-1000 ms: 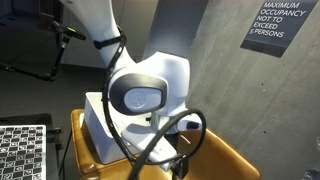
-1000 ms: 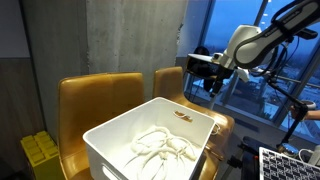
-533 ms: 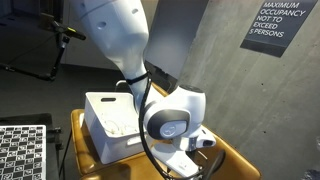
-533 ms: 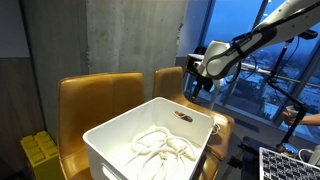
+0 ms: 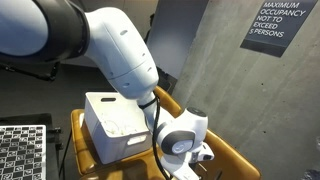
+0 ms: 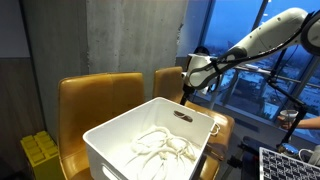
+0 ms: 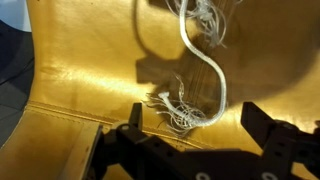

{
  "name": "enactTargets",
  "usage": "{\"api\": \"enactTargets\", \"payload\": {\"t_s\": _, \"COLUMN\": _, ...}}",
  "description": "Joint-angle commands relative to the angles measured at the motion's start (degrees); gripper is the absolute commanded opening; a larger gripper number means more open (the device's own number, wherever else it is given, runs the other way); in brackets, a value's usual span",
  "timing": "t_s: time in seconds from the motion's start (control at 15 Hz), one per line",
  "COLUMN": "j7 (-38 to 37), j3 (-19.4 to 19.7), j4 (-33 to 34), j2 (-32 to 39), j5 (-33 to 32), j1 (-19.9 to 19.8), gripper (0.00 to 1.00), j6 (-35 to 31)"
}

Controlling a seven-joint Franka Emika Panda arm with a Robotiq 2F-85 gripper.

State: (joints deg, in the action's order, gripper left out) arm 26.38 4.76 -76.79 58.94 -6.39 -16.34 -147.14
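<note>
My gripper moves down toward the seat next and only then closes its open fingers on the rope, since the white rope's frayed end (image 7: 201, 120) still lies below it.
A white rope (image 7: 200, 75) with a frayed end (image 7: 180, 108) lies on a mustard-yellow leather seat (image 7: 80, 70). In the wrist view my gripper (image 7: 192, 125) is open, its two black fingers on either side of the frayed end, close above the seat. In the second exterior view the gripper (image 6: 187, 90) (image 5: 200, 157) reaches down behind a white plastic bin (image 6: 150, 135) (image 5: 110, 125), toward the chair seat. More white rope (image 6: 160, 145) lies coiled inside the bin.
Two yellow chairs (image 6: 95, 100) stand behind the bin against a concrete wall. A checkerboard panel (image 5: 22, 150) is at the lower corner. A yellow box (image 6: 40, 150) sits on the floor. Windows (image 6: 235, 30) are beyond the arm.
The arm has swung down and toward the chair behind the bin; the gripper has dropped from above the bin's edge to low over the seat.
</note>
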Motion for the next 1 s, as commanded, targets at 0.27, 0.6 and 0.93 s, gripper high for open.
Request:
{"api": "enactTargets", "payload": {"t_s": 0.27, "j7": -0.78, "j3": -1.22, "j4": 23.27, "j2": 15.78, "j5": 1.67, "j1": -1.44, "gripper": 1.00, "j6": 11.16}}
{"api": "enactTargets", "payload": {"t_s": 0.6, "j7": -1.65, "j3": -1.28, "j4": 31.49, "j2": 21.70, "j5": 2.43, "j1": -1.10, "gripper": 1.00, "j6": 16.55}}
{"api": "enactTargets", "payload": {"t_s": 0.93, "j7": -2.19, "j3": -1.74, "j4": 34.60, "j2": 24.49, "j5": 1.99, "j1": -1.32, "gripper": 0.73, "j6": 19.53}}
